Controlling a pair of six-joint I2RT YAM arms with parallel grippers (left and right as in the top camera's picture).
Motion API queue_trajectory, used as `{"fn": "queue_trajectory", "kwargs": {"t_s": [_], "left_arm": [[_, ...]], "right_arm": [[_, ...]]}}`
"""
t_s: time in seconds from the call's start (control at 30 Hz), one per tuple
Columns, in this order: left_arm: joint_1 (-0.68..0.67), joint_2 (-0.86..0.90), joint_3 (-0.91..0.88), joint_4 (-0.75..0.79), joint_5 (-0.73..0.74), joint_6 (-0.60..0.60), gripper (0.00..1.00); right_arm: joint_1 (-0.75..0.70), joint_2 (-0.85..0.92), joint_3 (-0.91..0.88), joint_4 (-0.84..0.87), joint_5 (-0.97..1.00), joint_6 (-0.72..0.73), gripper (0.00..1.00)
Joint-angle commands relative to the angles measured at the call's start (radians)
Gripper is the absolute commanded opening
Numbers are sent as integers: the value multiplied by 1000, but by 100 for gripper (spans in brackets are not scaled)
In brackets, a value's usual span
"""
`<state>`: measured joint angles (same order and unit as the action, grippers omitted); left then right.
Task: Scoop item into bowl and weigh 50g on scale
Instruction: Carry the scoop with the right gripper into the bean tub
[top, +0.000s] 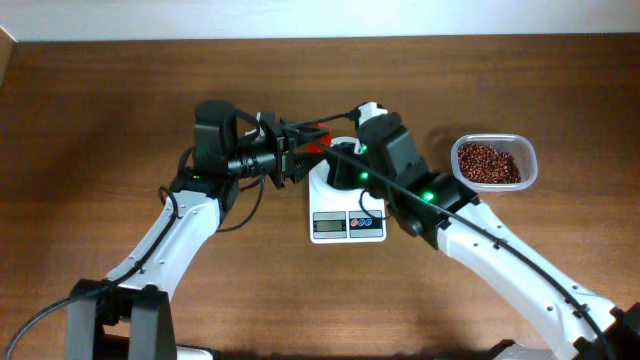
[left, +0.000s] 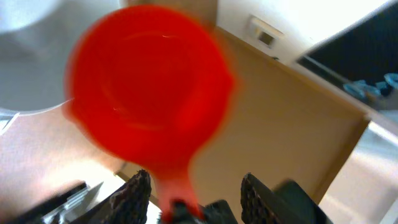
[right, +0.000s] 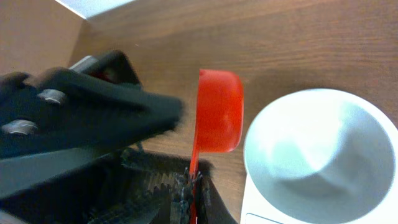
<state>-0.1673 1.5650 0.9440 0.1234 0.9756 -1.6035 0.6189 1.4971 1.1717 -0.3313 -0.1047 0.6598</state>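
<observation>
The scoop (top: 316, 148) goes to the right in the overhead view and down next, and my right gripper releases it on the tub's beans, since its cup looks empty.
A red scoop (top: 316, 148) hangs between my two grippers, above the left side of the scale (top: 346, 233). My right gripper (right: 191, 183) is shut on the scoop's thin handle, and the scoop's cup (right: 217, 112) sticks out just left of the white bowl (right: 320, 155). My left gripper (left: 196, 193) is open; its fingers (left: 134, 194) stand apart on either side of the handle without touching it. No beans show in the scoop (left: 149, 87). The bowl sits on the scale and looks empty; in the overhead view the right arm mostly hides it. The beans (top: 488, 162) fill a clear tub at the right.
The clear plastic tub (top: 529, 163) stands on the wooden table right of the scale. The left arm's black wrist (right: 81, 118) sits close beside the right gripper. The scale's display and buttons (top: 364, 222) face the front edge.
</observation>
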Motion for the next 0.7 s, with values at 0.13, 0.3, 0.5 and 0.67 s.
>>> {"fn": "queue_trajectory", "kwargs": {"t_s": [0.13,0.3,0.5,0.67], "left_arm": [[-2,-17,2,135,14,126,63],[-2,-17,2,138,13,241,61],[-2,-17,2,229,15,502,61],[-2,-17,2,165,14,839,65]], "right_arm": [[-124,3,408,-496,-43,-187,4],[-347,4,649,-877,-42,-336,4],[-732,84,672,-1161,-41,-554,4],[-795,292,672,-1172,34,-717,4]]}}
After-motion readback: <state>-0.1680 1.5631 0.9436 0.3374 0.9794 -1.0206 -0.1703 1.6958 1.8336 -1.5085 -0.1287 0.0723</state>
